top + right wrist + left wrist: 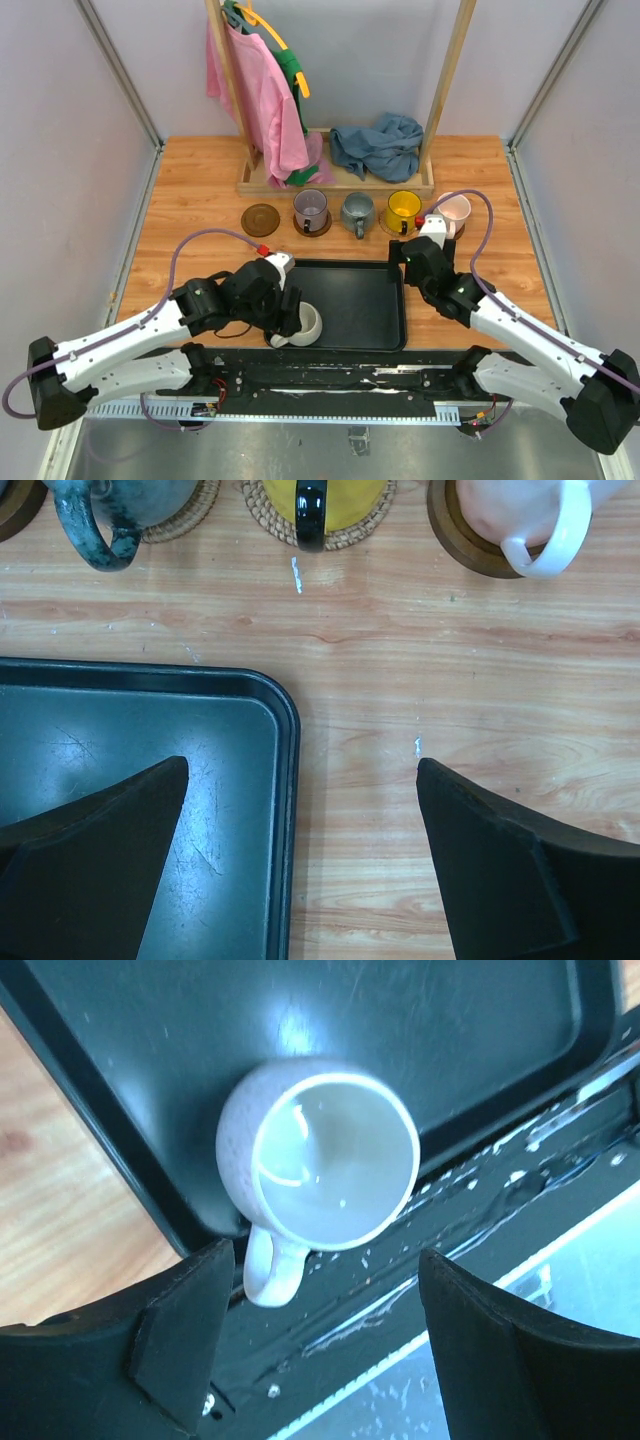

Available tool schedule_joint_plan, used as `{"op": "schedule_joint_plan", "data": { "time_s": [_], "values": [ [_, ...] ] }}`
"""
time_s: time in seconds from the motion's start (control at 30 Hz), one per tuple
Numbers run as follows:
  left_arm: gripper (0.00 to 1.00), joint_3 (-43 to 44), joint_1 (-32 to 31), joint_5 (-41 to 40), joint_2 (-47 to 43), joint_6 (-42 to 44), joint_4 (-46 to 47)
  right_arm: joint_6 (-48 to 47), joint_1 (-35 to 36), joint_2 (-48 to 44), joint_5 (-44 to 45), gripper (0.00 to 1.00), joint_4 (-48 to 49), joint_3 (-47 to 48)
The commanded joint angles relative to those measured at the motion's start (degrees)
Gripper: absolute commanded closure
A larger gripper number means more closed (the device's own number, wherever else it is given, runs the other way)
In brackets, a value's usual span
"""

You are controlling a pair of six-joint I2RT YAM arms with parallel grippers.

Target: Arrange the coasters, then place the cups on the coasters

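Observation:
The cream-white cup's handle [280, 341] [272, 1273] is below and sticks out clear of the cup's round side, so my left gripper needs to lower its open fingers around the cup's handle next.
A cream-white cup [305, 323] [335, 1160] stands upright in the near left corner of the black tray [360, 300], its handle [270, 1265] pointing over the tray's near rim. My left gripper [290, 312] [325, 1335] hovers over it, open, with nothing between the fingers. Behind the tray runs a row: an empty dark brown coaster [260, 218], then purple [311, 210], grey-blue [357, 212] [120, 510], yellow [404, 209] [320, 500] and pink [455, 211] [520, 520] cups, each on a coaster. My right gripper [412, 250] [300, 860] is open and empty over the tray's far right corner [285, 710].
A wooden rack [340, 180] with pink and green clothes [262, 95] and a crumpled blue cloth [378, 145] stands at the back. Grey walls close both sides. A black rail [340, 372] runs along the near table edge.

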Motion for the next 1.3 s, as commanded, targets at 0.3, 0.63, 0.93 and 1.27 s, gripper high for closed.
{"op": "schedule_joint_plan", "data": {
  "time_s": [0.3,0.63,0.93,1.27],
  "values": [
    [0.19,-1.91,-4.9,-3.81,-1.26,-7.96,-7.27,0.71,-1.58,3.8,-3.4,0.02,0.56,2.77],
    [0.19,-5.16,-4.92,-4.36,-1.96,-7.49,-3.68,0.84,-1.83,4.77,-5.18,0.02,0.99,3.29],
    [0.28,-5.4,-4.94,-3.39,1.59,-6.77,-0.91,1.24,-1.9,4.46,-5.05,0.02,0.52,3.12],
    [0.38,-6.27,-5.49,0.57,2.09,-7.58,2.94,1.85,-1.99,2.21,-4.75,0.02,0.4,1.14]
  ]
}}
